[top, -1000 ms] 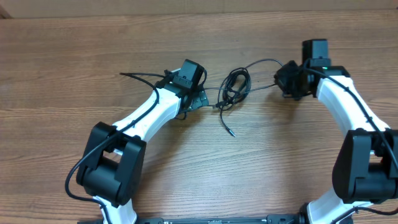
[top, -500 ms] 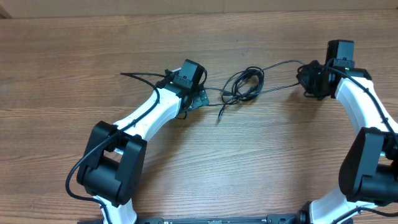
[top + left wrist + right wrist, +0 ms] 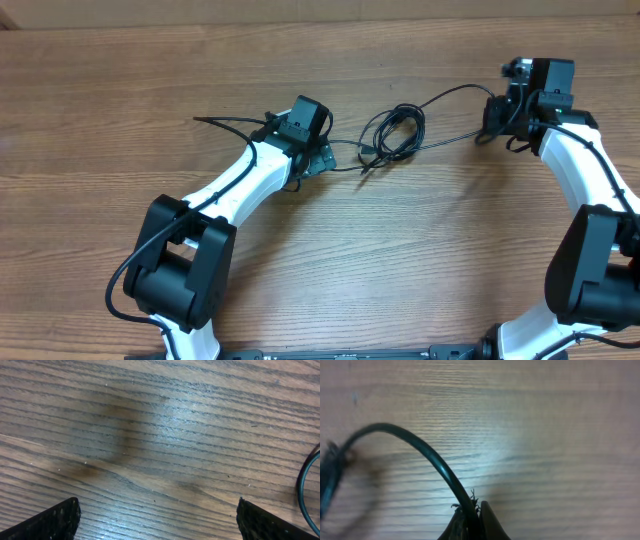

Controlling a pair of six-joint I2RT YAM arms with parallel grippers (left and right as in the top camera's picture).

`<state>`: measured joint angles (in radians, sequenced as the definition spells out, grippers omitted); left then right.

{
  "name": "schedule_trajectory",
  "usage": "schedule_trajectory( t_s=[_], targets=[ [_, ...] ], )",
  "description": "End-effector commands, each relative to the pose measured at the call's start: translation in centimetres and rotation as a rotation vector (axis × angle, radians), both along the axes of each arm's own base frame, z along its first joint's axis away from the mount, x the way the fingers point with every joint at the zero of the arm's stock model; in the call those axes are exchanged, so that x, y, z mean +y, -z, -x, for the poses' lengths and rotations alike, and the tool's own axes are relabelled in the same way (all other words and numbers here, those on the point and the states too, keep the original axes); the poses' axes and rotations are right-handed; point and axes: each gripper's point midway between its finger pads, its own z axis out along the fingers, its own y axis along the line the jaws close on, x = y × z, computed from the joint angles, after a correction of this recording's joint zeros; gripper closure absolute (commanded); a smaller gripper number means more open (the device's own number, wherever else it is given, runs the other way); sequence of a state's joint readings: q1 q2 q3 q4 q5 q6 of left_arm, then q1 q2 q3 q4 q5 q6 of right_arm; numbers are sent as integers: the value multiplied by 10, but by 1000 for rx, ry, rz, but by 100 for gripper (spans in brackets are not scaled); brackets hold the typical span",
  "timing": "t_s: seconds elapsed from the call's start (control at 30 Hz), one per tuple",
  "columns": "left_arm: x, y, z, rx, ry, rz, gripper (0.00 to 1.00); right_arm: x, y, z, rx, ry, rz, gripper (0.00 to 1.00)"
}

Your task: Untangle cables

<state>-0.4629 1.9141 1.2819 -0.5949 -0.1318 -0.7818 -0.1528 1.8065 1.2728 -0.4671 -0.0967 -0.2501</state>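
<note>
My right gripper needs to pull the cable outward over the bare wood by the table's far edge (image 3: 520, 36) next and let go of it, because the cable still runs into the coil.
The cables (image 3: 396, 134) lie as a loose black coil on the wood at the table's middle, with a short free end (image 3: 364, 169) at the lower left. Two strands run right from the coil to my right gripper (image 3: 493, 122). In the right wrist view that gripper (image 3: 474, 521) is shut on one cable strand (image 3: 415, 442), which arcs away to the left. My left gripper (image 3: 320, 159) rests just left of the coil. In the left wrist view it (image 3: 157, 525) is open over bare wood, with a bit of cable (image 3: 304, 485) at the right edge.
The wooden table top (image 3: 420, 250) stretches around both arms. A thicker black wire (image 3: 225, 122) belonging to the left arm sticks out to the left behind its wrist. The table's far edge (image 3: 300, 22) runs along the top of the overhead view.
My right gripper has pulled right and slightly away, keeping its hold on the strand. The coil slid right and its free end drew up. The left arm stayed still.
</note>
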Motion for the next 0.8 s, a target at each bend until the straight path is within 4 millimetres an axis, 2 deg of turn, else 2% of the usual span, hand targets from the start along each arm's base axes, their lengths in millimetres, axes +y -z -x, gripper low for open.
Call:
schedule_trajectory(
  t_s=[0.0,0.13,0.3,0.43,0.53,0.63,0.67,0.77],
  targets=[
    [7,1,0,-4,-2,-30,1,-12,-1,-3,-17,-304,286,96],
    [8,1,0,-1,-2,-34,0,-28,-10,-12,-33,-437,511,96],
    [9,2,1,0,3,-41,0,-57,-34,-30,-47,-525,835,96],
    [9,2,1,0,3,-41,0,-85,-73,-47,-89,-432,1062,96],
    [9,2,2,5,3,-44,0,-101,-113,-59,-164,-328,1214,96],
    [10,2,3,8,3,-46,0,-102,-147,-67,-251,-240,1302,96],
    [10,2,3,8,3,-45,1,-100,-152,-68,-267,-228,1308,96],
    [9,2,2,7,3,-44,0,-88,-140,-69,-252,-264,1271,96]
  ],
)
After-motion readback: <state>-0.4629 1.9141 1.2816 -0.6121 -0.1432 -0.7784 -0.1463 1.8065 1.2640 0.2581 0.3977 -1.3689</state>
